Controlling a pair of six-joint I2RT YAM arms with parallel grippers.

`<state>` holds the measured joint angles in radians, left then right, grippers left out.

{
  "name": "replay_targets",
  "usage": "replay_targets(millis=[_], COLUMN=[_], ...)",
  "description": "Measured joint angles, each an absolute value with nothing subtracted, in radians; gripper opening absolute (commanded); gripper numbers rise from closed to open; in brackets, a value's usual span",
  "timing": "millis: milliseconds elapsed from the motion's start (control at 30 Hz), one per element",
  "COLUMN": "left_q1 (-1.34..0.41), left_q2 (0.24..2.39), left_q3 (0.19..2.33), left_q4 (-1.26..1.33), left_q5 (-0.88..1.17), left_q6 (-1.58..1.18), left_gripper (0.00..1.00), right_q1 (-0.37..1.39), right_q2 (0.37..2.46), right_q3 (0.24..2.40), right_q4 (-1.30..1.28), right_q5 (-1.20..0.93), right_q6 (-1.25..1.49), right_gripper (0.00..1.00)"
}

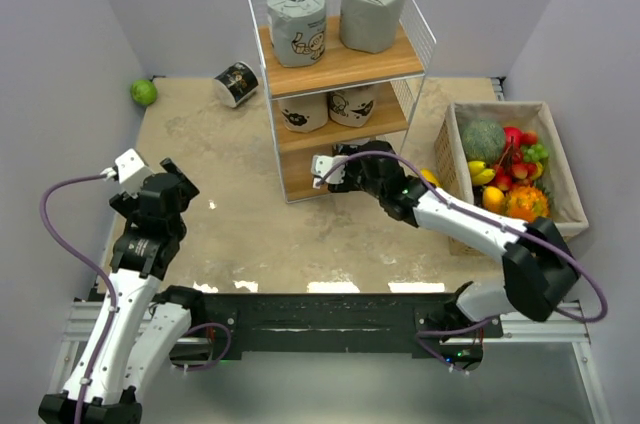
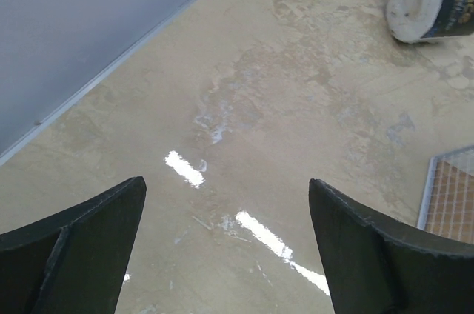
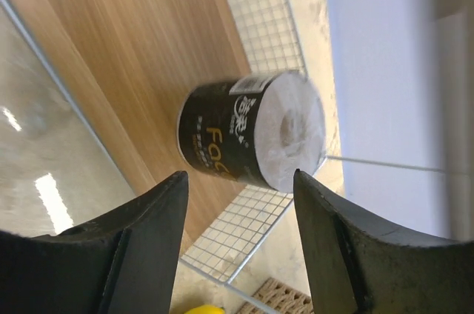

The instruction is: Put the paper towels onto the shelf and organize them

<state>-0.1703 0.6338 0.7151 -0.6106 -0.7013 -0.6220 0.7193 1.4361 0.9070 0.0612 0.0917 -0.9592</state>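
Observation:
I will next move my left gripper outward and toward the shelf (image 1: 340,69), onto the black roll's white end (image 1: 222,93), because that end is farther out than the gripper, closer to the shelf.
The shelf (image 1: 340,69) stands at the table's back centre. Two grey paper towel rolls (image 1: 296,19) (image 1: 373,9) stand on its top board, the left one with a dark print. Two beige printed rolls (image 1: 303,111) (image 1: 352,104) stand on the middle board. One black roll with gold print (image 3: 252,138) rests on the bottom board (image 3: 133,69), just beyond my open, empty right gripper (image 3: 238,177) (image 1: 335,168). The other black roll (image 1: 237,83) lies on the table left of the shelf; it also shows in the left wrist view (image 2: 429,3). My left gripper (image 1: 172,184) (image 2: 226,184) is open and empty over the table at the left.
A green round fruit (image 1: 144,92) lies at the back left corner. A beige woven basket (image 1: 570,184) of fruit stands right of the shelf, close to my right arm. The shelf's wire corner (image 2: 452,192) shows at the right of the left wrist view.

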Motion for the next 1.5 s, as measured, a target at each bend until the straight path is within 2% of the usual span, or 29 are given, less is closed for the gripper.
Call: replay_targets(millis=[267,400,600,667,767,833,900,1233,1500], left_q1=[-0.168,-0.142,-0.056,-0.020,0.010,0.025,0.039,0.051,0.068], left_q2=[0.690,0.911,1.167,1.236,1.341,1.439,1.544,1.924,2.218], left_q3=[0.707,0.799,0.904,0.925,0.954,0.997,1.049,1.319,1.527], left_q4=[-0.403,-0.323,-0.143,-0.061,0.056,0.118,0.166,0.334,0.406], left_q5=[-0.436,-0.305,-0.094,-0.027,0.045,0.088,0.125,0.160,0.193], left_q6=[-0.545,-0.546,-0.557,-0.560,-0.560,-0.561,-0.562,-0.559,-0.574], left_gripper=[0.91,0.90,0.90,0.90,0.90,0.90,0.90,0.91,0.91], right_q1=[0.960,1.037,1.120,1.119,1.119,1.119,1.119,1.118,1.118], right_q2=[1.179,1.076,0.852,0.781,0.711,0.697,0.694,0.699,0.722], right_q3=[0.904,0.827,0.681,0.647,0.625,0.632,0.652,0.717,0.724], right_q4=[-0.093,-0.113,-0.062,-0.009,0.045,0.060,0.059,0.022,0.021], right_q5=[0.022,-0.080,-0.152,-0.154,-0.153,-0.149,-0.139,-0.025,0.063], right_q6=[-0.648,-0.454,-0.153,-0.060,0.066,0.127,0.179,0.327,0.339], right_gripper=[0.71,0.77,0.81,0.92,0.93,0.93,0.99,0.99,0.99])
